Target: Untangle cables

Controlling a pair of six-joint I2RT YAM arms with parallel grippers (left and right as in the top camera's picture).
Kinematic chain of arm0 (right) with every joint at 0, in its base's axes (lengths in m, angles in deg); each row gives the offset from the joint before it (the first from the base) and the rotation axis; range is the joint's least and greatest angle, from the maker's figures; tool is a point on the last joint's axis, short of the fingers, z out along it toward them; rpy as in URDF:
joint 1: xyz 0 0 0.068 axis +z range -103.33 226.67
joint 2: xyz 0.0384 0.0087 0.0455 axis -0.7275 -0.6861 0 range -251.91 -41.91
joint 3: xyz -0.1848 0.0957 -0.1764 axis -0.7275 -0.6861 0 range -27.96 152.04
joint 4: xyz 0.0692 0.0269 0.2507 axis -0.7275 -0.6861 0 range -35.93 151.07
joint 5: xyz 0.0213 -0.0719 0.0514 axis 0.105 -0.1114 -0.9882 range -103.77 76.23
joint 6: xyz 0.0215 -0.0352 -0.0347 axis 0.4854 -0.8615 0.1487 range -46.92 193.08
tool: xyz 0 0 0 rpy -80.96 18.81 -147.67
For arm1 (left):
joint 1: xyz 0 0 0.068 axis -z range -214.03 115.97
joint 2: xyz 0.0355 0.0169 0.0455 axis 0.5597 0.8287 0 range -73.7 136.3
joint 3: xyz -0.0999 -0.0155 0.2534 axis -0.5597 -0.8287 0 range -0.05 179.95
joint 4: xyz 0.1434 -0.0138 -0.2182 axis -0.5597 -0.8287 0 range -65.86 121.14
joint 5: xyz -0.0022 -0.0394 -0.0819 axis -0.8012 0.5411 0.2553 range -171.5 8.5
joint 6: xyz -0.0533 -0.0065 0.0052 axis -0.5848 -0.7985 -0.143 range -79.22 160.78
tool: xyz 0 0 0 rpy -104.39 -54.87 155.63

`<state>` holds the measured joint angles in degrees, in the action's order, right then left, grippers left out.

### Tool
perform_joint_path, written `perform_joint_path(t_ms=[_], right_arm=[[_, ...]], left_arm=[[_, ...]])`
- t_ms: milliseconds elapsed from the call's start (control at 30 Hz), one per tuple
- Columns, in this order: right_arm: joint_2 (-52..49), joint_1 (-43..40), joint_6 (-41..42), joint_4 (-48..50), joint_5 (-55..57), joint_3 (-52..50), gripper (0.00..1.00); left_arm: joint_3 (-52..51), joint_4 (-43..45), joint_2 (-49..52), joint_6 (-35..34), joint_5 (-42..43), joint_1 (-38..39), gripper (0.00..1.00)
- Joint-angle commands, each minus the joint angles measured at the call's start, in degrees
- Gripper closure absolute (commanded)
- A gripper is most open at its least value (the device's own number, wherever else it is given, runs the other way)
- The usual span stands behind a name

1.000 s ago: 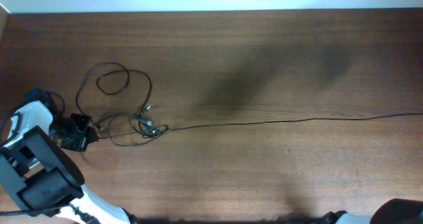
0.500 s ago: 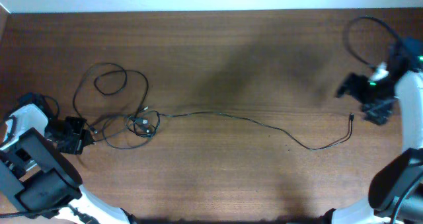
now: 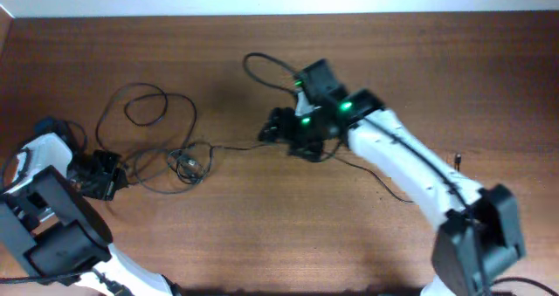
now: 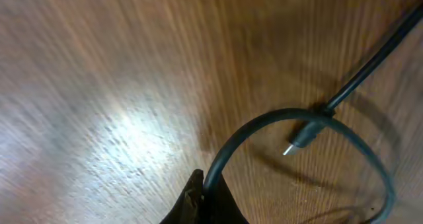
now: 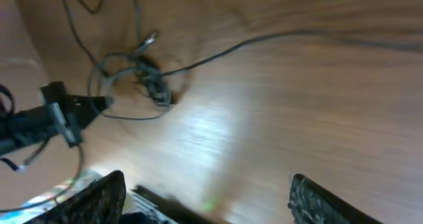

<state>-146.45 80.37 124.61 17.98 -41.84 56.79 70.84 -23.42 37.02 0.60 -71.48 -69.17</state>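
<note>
It's too early for my left gripper to release the cable, since the loops to its right are still tangled; it should rise a little before it lets go, with hardly any move outward.
The cables (image 3: 179, 161) lie knotted on the left of the table, with thin loops (image 3: 144, 104) behind the knot. One long strand (image 3: 397, 194) trails right, partly hidden under my right arm, to a small plug end (image 3: 456, 161). My left gripper (image 3: 100, 175) is shut on a cable at the knot's left. In the left wrist view that cable (image 4: 264, 121) arches up from my closed left gripper (image 4: 206, 187), and a plug tip (image 4: 301, 139) lies beyond it. My right gripper (image 3: 272, 132) hovers open just right of the knot. The right wrist view shows the right gripper (image 5: 208, 201) holding nothing, facing the knot (image 5: 155, 85).
A thicker black wire (image 3: 262, 65) loops off my right arm behind its wrist. The left gripper (image 5: 59, 115) shows at the left of the right wrist view. The table's back edge (image 3: 279, 15) meets a white wall.
The right gripper has let go of the long strand's end and swung from the far right to the table's middle. The strand, taut before, now lies slack. The left gripper has stayed shut in place.
</note>
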Motion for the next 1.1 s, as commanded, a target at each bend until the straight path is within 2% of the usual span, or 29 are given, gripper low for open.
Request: perform_joint_path(t_ms=[0,100,167,233,367,467,667,867,1067], right_arm=[[-5.8,5.9,16.9,9.0,0.7,-0.1,0.21],[-10.1,8.4,24.5,19.6,1.6,-0.1,0.23],[-11.8,8.8,28.1,23.1,3.8,-0.1,0.27],[-13.4,8.8,32.2,24.6,8.9,-0.1,0.36],[-15.8,9.8,33.2,30.3,13.4,-0.1,0.45],[-17.8,11.0,34.2,34.1,15.1,-0.1,0.45],[-18.8,12.2,34.9,33.1,14.7,-0.1,0.48],[-18.8,12.2,34.9,32.1,16.0,-0.1,0.48],[-18.8,12.2,34.9,31.4,18.1,-0.1,0.48]], left_arm=[[-0.8,0.1,-0.9,-0.7,-1.5,1.2,1.00],[-0.9,0.2,-0.9,-0.7,-1.5,1.3,1.00],[-0.9,0.3,-0.9,-0.7,-1.5,1.3,1.00],[-0.9,0.7,-0.9,-0.7,-1.5,1.3,1.00],[-0.9,0.8,-0.9,-0.7,-1.5,1.3,1.00],[-1.2,1.0,-0.9,-0.7,-1.5,1.3,1.00],[-4.4,4.6,-0.9,-0.7,-1.5,1.3,1.00],[-4.5,4.6,-0.9,-0.7,-0.8,1.4,1.00],[-5.4,5.5,-0.9,-0.7,-0.9,7.6,1.00]])
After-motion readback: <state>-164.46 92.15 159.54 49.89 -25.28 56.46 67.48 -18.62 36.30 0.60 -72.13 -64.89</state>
